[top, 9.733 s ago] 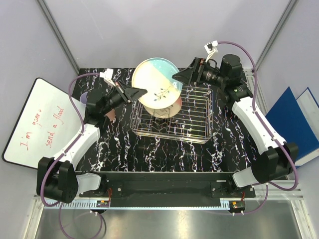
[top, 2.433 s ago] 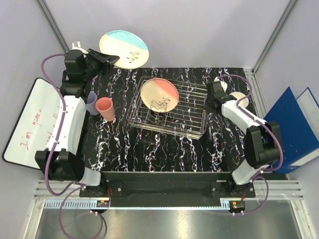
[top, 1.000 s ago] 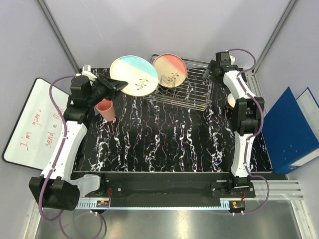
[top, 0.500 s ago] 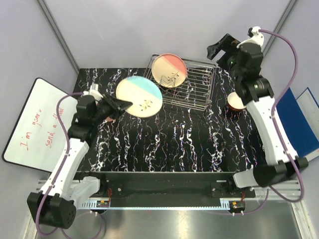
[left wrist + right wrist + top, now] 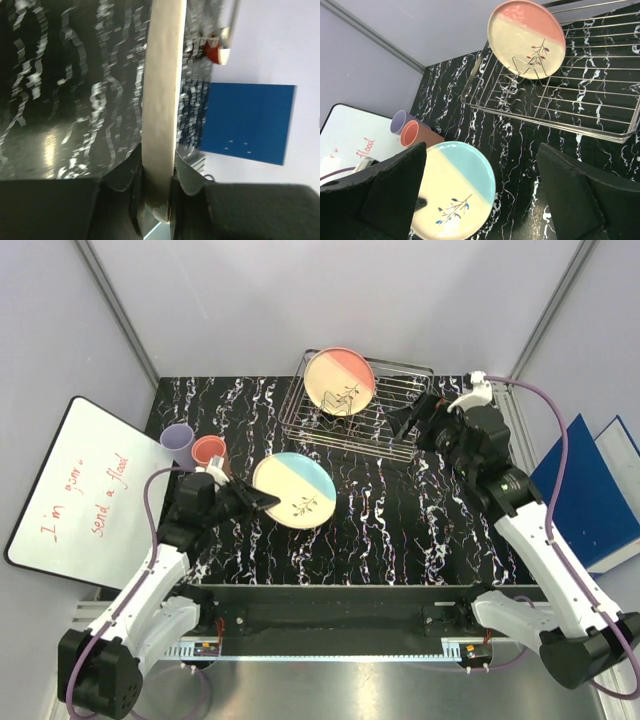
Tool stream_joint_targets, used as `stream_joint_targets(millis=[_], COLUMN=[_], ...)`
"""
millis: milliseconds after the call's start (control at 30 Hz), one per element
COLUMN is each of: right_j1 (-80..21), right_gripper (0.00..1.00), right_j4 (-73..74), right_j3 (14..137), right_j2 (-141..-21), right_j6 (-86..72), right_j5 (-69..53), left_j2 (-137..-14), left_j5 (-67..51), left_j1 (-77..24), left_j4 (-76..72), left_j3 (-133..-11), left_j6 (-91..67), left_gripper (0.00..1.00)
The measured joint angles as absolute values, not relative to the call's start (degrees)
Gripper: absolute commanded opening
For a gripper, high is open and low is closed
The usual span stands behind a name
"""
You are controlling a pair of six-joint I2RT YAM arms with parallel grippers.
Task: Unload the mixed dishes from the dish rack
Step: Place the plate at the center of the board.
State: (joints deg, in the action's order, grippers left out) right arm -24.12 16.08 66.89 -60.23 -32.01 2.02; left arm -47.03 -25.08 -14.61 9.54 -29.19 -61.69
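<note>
The cream and blue plate (image 5: 294,490) will next move toward the right in the top view in my left gripper. It will go down onto the open tabletop, clear of the cups.
My left gripper (image 5: 260,502) is shut on the rim of the cream and blue plate (image 5: 294,490), which lies nearly flat over the front left of the table. The left wrist view shows that plate (image 5: 161,90) edge-on, pinched between both fingers (image 5: 125,175). The cream and pink plate (image 5: 340,382) stands upright in the dish rack (image 5: 385,435) at the back. My right gripper (image 5: 420,418) hovers open and empty by the rack's right end. From the right wrist view I see the pink plate (image 5: 527,37), the rack (image 5: 580,122) and the blue plate (image 5: 455,187) below.
A lavender cup (image 5: 178,440) and a pink cup (image 5: 210,452) stand together at the left, close behind the left gripper. A small red bowl (image 5: 215,52) sits on the right side of the table. A whiteboard (image 5: 70,495) lies left, blue binders (image 5: 585,485) right.
The left arm has carried the blue plate from the back left down toward the front of the table. The right arm has moved over to the rack's right end.
</note>
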Motion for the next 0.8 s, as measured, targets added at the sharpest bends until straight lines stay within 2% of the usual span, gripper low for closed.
stream_joint_targets(millis=[233, 800], right_j1=[-24.1, -24.1], right_gripper=[1.00, 1.00], right_j4=[13.6, 11.2], right_j3=[60.4, 54.7], right_j2=[-56.6, -56.6], right_j6=[-33.1, -35.0], right_j5=[-0.2, -1.2], left_j2=[-52.4, -67.0], left_j5=[-24.8, -25.7], left_j1=[-15.3, -16.1], left_j4=[6.1, -8.8], left_j3=[-23.1, -21.6], left_j6=[-61.3, -61.5], left_gripper=[0.00, 0.00])
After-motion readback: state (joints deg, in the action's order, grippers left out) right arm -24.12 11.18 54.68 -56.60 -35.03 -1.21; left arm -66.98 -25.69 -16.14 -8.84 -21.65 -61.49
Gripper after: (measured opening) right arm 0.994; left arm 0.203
